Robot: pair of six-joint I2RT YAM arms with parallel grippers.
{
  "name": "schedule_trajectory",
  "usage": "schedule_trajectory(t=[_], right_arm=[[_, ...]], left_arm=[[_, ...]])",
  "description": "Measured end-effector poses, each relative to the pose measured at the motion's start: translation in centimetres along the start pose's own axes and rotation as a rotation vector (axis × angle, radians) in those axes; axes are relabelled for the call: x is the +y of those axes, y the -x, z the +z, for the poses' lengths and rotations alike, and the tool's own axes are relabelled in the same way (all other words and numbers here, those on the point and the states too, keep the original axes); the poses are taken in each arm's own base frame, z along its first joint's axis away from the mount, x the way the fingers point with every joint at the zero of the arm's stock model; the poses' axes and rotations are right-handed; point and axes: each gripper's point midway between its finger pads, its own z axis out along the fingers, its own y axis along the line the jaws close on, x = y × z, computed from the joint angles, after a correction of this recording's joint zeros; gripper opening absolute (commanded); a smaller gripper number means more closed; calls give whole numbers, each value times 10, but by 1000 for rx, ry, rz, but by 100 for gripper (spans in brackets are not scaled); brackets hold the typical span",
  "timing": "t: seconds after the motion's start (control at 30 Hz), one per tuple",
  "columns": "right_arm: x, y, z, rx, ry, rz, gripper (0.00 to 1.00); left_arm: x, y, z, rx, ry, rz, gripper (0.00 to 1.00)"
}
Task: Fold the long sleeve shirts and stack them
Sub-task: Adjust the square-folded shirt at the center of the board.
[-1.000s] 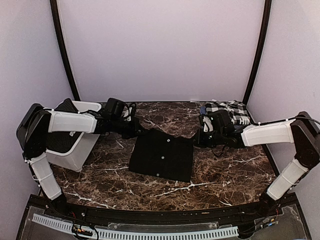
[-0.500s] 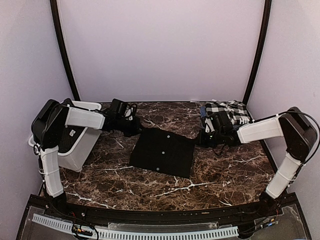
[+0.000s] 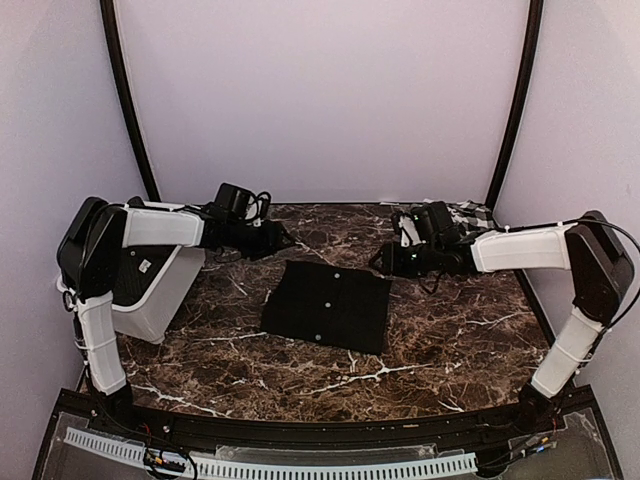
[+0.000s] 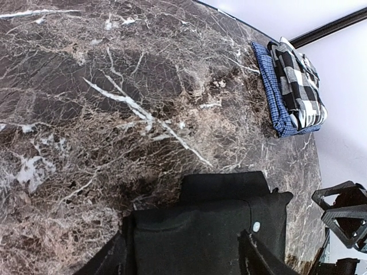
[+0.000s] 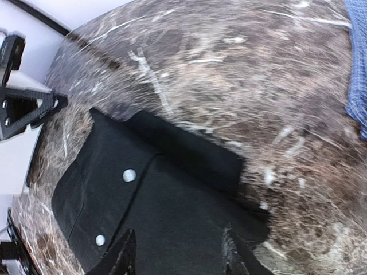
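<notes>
The black shirt's edge by the white bin lies bare, so my left gripper should move its open fingers back and down onto that edge.
A plain black long sleeve shirt (image 3: 325, 305) lies folded into a flat square at the table's middle, small white dots showing on it. My left gripper (image 3: 283, 240) hovers open just off its far left corner, and my right gripper (image 3: 380, 262) hovers open off its far right corner. The left wrist view shows the black shirt (image 4: 212, 229) beneath the spread fingertips (image 4: 258, 258), nothing between them. In the right wrist view the same shirt (image 5: 166, 206) lies under the open fingers (image 5: 123, 255). A black-and-white checked shirt (image 4: 295, 86) lies folded on a blue checked one at the back right corner.
A white plastic bin (image 3: 150, 290) stands at the left edge, under my left arm. The right arm partly covers the checked shirt (image 3: 478, 212). Dark curved poles (image 3: 128, 100) rise at both back corners before the white wall.
Both grippers were shut at the black shirt's far corners. They have opened, let go and drawn back from it. The shirt now lies flat on its own.
</notes>
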Motion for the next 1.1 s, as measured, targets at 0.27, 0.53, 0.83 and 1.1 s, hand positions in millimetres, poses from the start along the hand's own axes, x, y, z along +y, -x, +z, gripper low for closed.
schedule_trajectory(t=[0.27, 0.53, 0.83, 1.1], right_arm=[[46, -9, 10, 55, 73, -95, 18], [45, -11, 57, 134, 63, -109, 14], [23, -22, 115, 212, 3, -81, 18], [22, -15, 125, 205, 10, -50, 23]], left_arm=[[-48, -10, -31, 5, -55, 79, 39], [-72, -79, -26, 164, -116, 105, 33], [-63, -94, -21, 210, -107, 81, 33], [-27, -135, -15, 301, -38, 41, 33]])
